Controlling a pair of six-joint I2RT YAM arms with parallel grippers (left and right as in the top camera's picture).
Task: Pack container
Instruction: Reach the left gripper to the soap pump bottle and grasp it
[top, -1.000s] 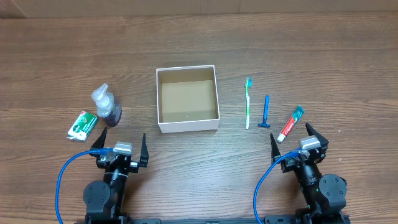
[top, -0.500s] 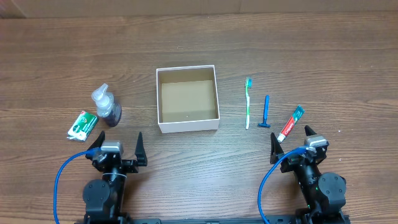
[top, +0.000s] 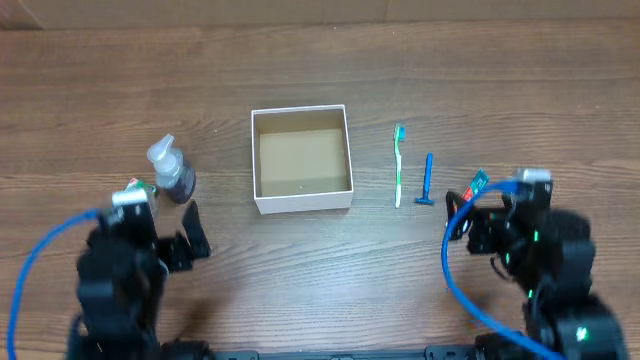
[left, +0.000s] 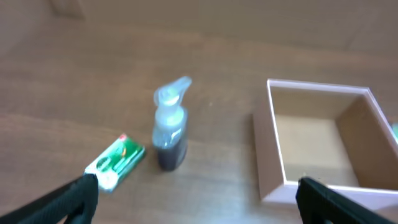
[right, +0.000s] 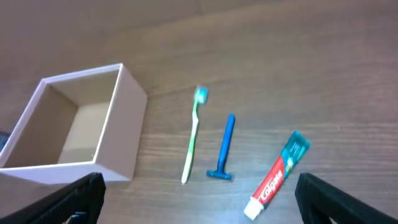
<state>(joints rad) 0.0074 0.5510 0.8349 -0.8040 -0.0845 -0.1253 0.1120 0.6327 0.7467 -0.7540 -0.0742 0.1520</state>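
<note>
I will next move my left gripper outward over the pump bottle's top (top: 162, 151) (left: 170, 107) and lower it to close around it, because the pump bottle stands upright with its pump end facing up.
The container (top: 302, 203), a square white box with a brown inside, stands empty mid-table; it also shows in the left wrist view (left: 268, 155) and the right wrist view (right: 121, 149). Left of it are a pump bottle (top: 172, 170) (left: 170, 127) and a green-and-white packet (left: 116, 162). Right of it lie a green toothbrush (top: 399, 165) (right: 193, 134), a blue razor (top: 427, 180) (right: 225, 146) and a toothpaste tube (right: 277, 174). My left gripper (top: 160, 222) (left: 198, 193) is open and empty, near the packet. My right gripper (top: 495, 215) (right: 199, 186) is open and empty, near the toothpaste.
The wooden table (top: 320, 270) carries all items. In the overhead view the left arm covers most of the packet and the right arm covers most of the toothpaste. Blue cables loop from both arms at the near edge.
Both arms have lifted and swung outward from their rest pose: the left one toward the packet and bottle, the right one toward the toothpaste. Nothing on the table has moved.
</note>
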